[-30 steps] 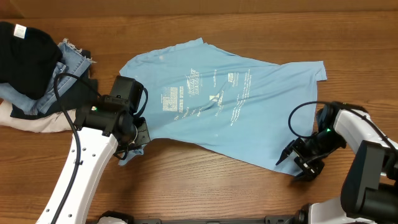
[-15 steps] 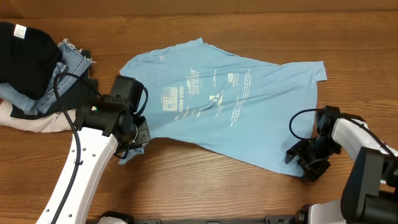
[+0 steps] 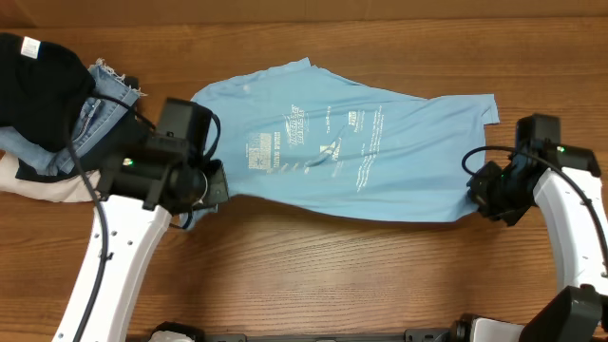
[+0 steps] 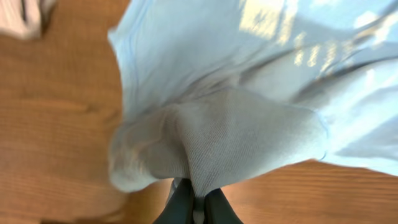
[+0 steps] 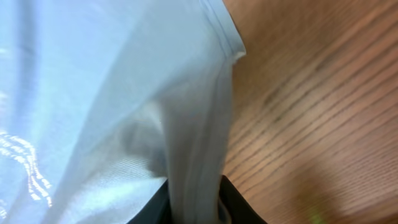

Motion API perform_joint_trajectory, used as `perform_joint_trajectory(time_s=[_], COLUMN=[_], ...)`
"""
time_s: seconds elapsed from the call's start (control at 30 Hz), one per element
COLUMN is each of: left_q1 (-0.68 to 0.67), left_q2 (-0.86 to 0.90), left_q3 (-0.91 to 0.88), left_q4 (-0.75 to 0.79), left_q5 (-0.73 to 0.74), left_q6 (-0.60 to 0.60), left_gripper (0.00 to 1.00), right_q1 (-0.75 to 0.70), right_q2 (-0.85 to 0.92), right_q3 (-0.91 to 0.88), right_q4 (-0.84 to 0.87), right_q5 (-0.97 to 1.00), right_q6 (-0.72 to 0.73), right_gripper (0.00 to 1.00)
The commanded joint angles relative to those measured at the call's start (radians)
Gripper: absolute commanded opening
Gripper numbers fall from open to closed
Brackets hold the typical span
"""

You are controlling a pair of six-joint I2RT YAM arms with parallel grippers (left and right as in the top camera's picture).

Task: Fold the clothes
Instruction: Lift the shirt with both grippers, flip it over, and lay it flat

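The right gripper lifts next, moves outward and releases the pinched corner while still high above the table (image 3: 534, 61), since the shirt needs to be flipped over.
The clothes are a light sky-blue T-shirt (image 3: 361, 152) spread across the middle of the table, small white print facing up. My left gripper (image 3: 201, 195) is shut on the shirt's near left edge; in the left wrist view the fabric (image 4: 236, 137) bunches up between the dark fingertips (image 4: 181, 205). My right gripper (image 3: 480, 195) is shut on the shirt's near right corner, and the right wrist view shows a folded strip of cloth (image 5: 196, 155) pinched between the black fingers (image 5: 239, 208). The near edge now runs almost straight between the two grippers.
A pile of other garments (image 3: 52, 104), black, denim and pale pink, lies at the left edge of the wooden table (image 3: 313, 275). Cables run along both arms.
The right gripper closed on the shirt's near right corner and carried it up and to the right. The left gripper shifted slightly back and up with its edge. The shirt's near edge was pulled taut.
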Motion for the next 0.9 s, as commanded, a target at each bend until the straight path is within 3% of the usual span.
perform_joint_trajectory(time_s=[0.0,0.1,0.3,0.4,0.5,0.57,0.6,0.63,0.67,0.7,0.77,0.87], left_q1=[0.006,0.006,0.006,0.006,0.006,0.006,0.006,0.006,0.006,0.006,0.006,0.006], left_q2=[-0.010,-0.010,-0.010,-0.010,-0.010,-0.010,-0.010,-0.010,-0.010,-0.010,-0.010,-0.010], left_q3=[0.148,0.215,0.220,0.220,0.220,0.220,0.220,0.220,0.220,0.220,0.220,0.220], left_q4=[-0.017,-0.039,-0.050,-0.050,-0.052,-0.053,-0.051,-0.049,-0.050,-0.050,-0.056,-0.056], left_q5=[-0.041,-0.076,-0.085,-0.085,-0.085,-0.085,-0.086,-0.086,-0.085,-0.085,-0.085,-0.085], left_q6=[0.050,0.057,0.062,0.062,0.062,0.062,0.062,0.067,0.069,0.069,0.069,0.069], left_gripper=[0.05,0.05,0.05,0.05,0.05,0.05,0.05,0.05,0.05,0.05,0.05,0.04], right_q1=[-0.002,-0.002,-0.002,-0.002,-0.002,-0.002,-0.002,-0.002,-0.002,-0.002,-0.002,-0.002], right_q2=[-0.011,-0.010,0.020,0.021,0.021,0.021,0.021,0.021,0.021,0.021,0.021,0.021], right_q3=[0.047,0.046,0.045,0.045,0.045,0.046,0.046,0.047,0.047,0.047,0.046,0.046], right_q4=[-0.013,-0.001,0.033,0.042,-0.028,-0.055,-0.065,-0.072,-0.068,-0.064,-0.063,-0.065], right_q5=[0.010,0.013,0.013,0.012,-0.105,-0.174,-0.193,-0.196,-0.185,-0.170,-0.148,-0.145], right_q6=[-0.032,-0.032,-0.026,-0.021,-0.069,-0.093,-0.092,-0.095,-0.096,-0.096,-0.096,-0.093], right_gripper=[0.22,0.14,0.14,0.19,0.09,0.15,0.24,0.23,0.09,0.05,0.08,0.04])
